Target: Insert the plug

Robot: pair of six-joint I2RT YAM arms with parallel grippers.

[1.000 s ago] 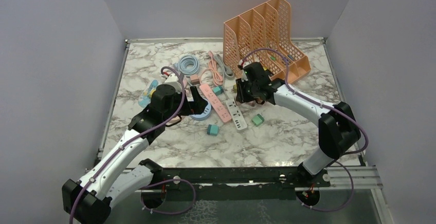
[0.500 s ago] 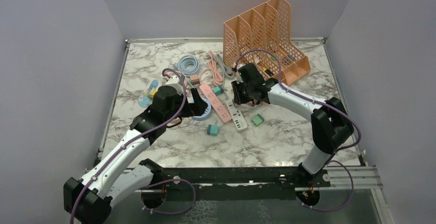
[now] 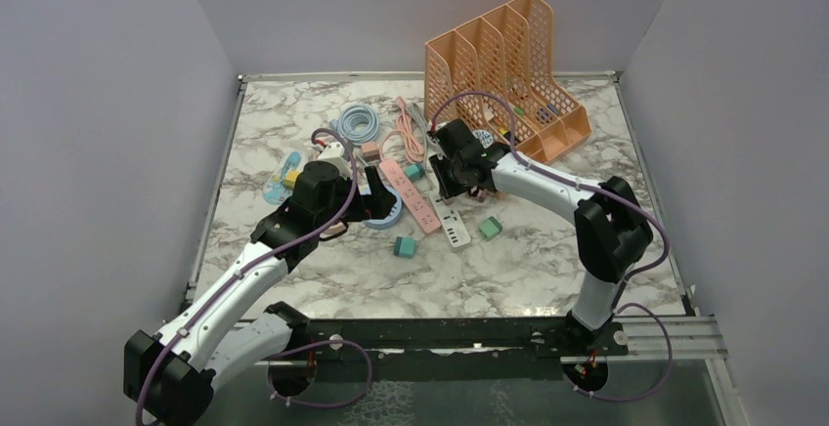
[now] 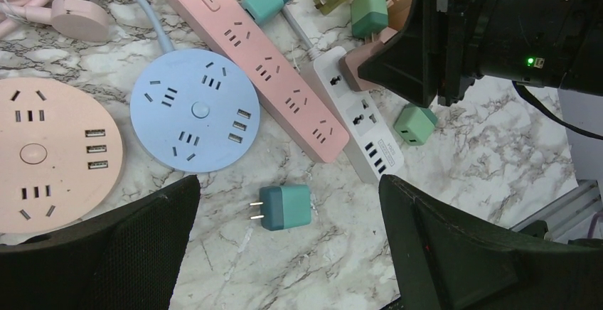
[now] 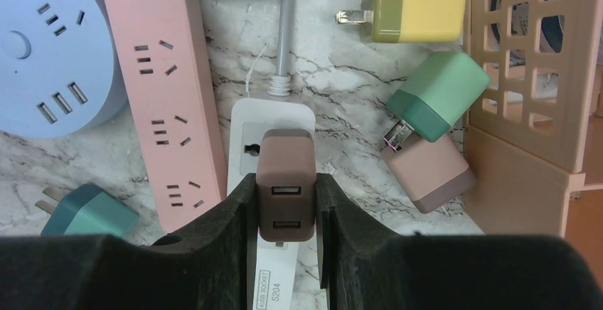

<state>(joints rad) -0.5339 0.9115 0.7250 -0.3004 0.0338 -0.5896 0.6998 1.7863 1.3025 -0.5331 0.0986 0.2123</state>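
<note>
My left gripper moves down and across around the teal plug (image 3: pixel 404 247) (image 4: pixel 284 207) next, since it lies below the gripper's open fingers and to their right in the top view.
My right gripper (image 5: pixel 286 203) is shut on a brown plug with two USB ports (image 5: pixel 285 182), held over the white power strip (image 5: pixel 269 118) near its cord end. In the top view the right gripper (image 3: pixel 452 184) sits over that strip (image 3: pixel 451 223). In the left wrist view the strip (image 4: pixel 364 126) shows with the pink-brown plug (image 4: pixel 361 67) above its end socket. My left gripper (image 4: pixel 288 239) is open and empty, above a teal plug (image 4: pixel 284 207) lying on the marble. Whether the prongs are in the socket is hidden.
A pink power strip (image 5: pixel 153 89), a blue round socket hub (image 4: pixel 193 107) and a pink round hub (image 4: pixel 50 150) lie left of the white strip. Yellow (image 5: pixel 412 13), green (image 5: pixel 437 93) and pink (image 5: pixel 427 171) plugs lie beside the orange file rack (image 3: pixel 503 60). Coiled cables (image 3: pixel 360 123) lie behind.
My right gripper has moved left and a little nearer with the brown plug, arriving over the white strip's end. The left arm has barely moved.
</note>
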